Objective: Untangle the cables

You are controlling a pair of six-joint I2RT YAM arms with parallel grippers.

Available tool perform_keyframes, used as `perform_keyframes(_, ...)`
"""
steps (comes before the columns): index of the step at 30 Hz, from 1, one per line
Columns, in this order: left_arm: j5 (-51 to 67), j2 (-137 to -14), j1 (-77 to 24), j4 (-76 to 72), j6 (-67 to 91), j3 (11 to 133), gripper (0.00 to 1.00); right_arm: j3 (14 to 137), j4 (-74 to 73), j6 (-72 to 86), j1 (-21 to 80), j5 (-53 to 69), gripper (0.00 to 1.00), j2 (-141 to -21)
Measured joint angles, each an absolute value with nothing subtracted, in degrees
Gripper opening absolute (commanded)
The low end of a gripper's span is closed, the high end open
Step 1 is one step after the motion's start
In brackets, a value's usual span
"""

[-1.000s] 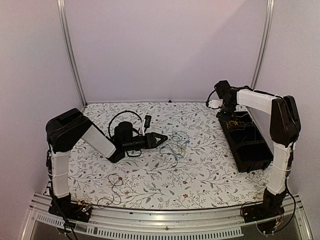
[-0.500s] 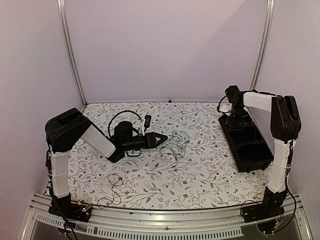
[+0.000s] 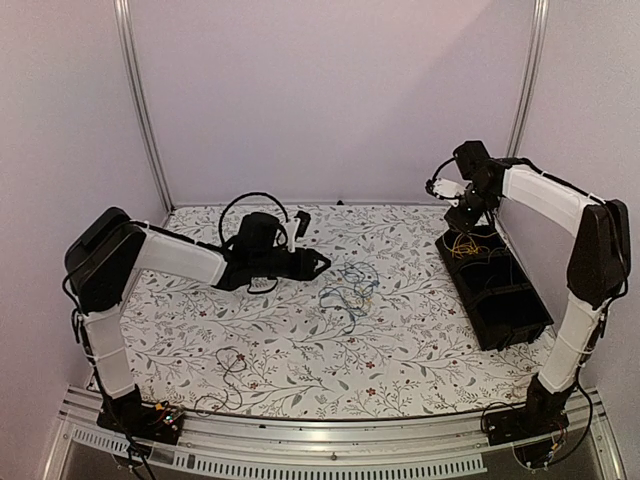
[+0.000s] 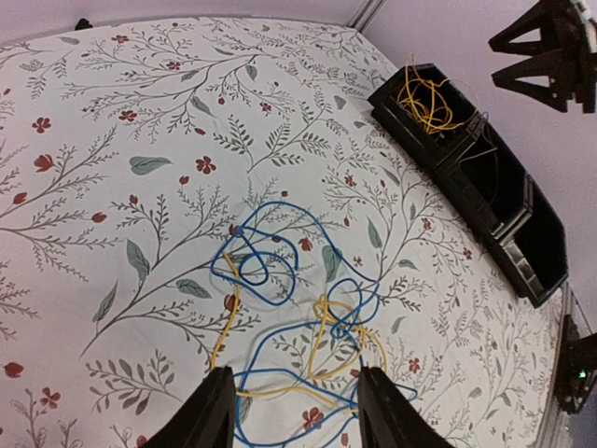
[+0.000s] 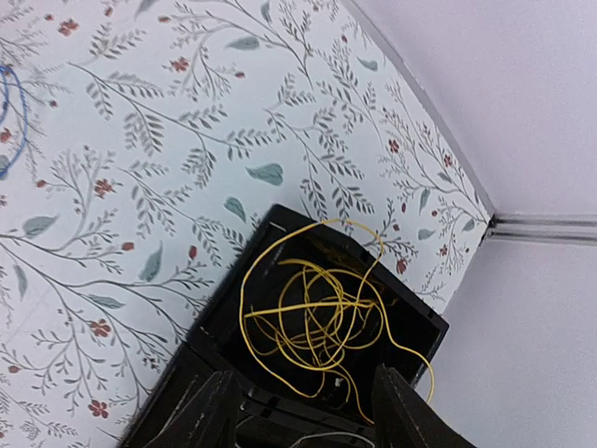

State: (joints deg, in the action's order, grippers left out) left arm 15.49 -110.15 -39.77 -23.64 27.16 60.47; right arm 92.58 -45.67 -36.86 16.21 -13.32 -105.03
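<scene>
My left gripper comes down toward the tangle next, to the right in the top view, onto a loop of the yellow cable (image 3: 346, 271) (image 4: 227, 257) in a gap between pieces of blue cable.
The cables (image 3: 346, 290) lie as a loose blue and yellow tangle in the middle of the floral table. My left gripper (image 3: 318, 265) hovers just left of them, open and empty. In the left wrist view the cables (image 4: 298, 308) spread right ahead of the open gripper (image 4: 297, 415), apart from both fingers. My right gripper (image 3: 463, 218) hangs open over the far compartment of the black bin (image 3: 505, 335). A coil of yellow wire (image 5: 322, 317) rests in that compartment, below and between the spread fingers of the right gripper (image 5: 303, 415), which hold nothing.
A thin dark wire (image 3: 233, 365) lies near the front left of the table. The thick black arm cable (image 3: 240, 205) loops above the left wrist. The black bin (image 4: 522, 252) runs along the right edge, close to the side wall.
The right gripper has opened and risen, leaving the yellow wire in the bin's far compartment. The left arm has shifted a little toward the back; its gripper stays open.
</scene>
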Motion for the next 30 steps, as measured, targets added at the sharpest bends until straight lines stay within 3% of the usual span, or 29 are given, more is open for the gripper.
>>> perform_keyframes(12,13.1,-122.3,-42.7,0.6,17.6,83.2,0.49,79.7,-35.2,-31.2,17.9,26.7,0.54,-99.4)
perform_keyframes(20,14.6,-128.3,-43.4,8.2,15.9,87.7,0.43,75.5,-32.9,-29.8,18.0,35.4,0.55,-97.9)
perform_keyframes(23,15.1,-128.7,-43.6,9.1,15.7,88.5,0.34,75.4,-32.5,-29.6,18.0,36.2,0.56,-97.3)
perform_keyframes(30,16.1,-128.7,-43.7,9.3,14.6,89.4,0.03,75.4,-31.9,-29.6,18.0,36.8,0.56,-97.1)
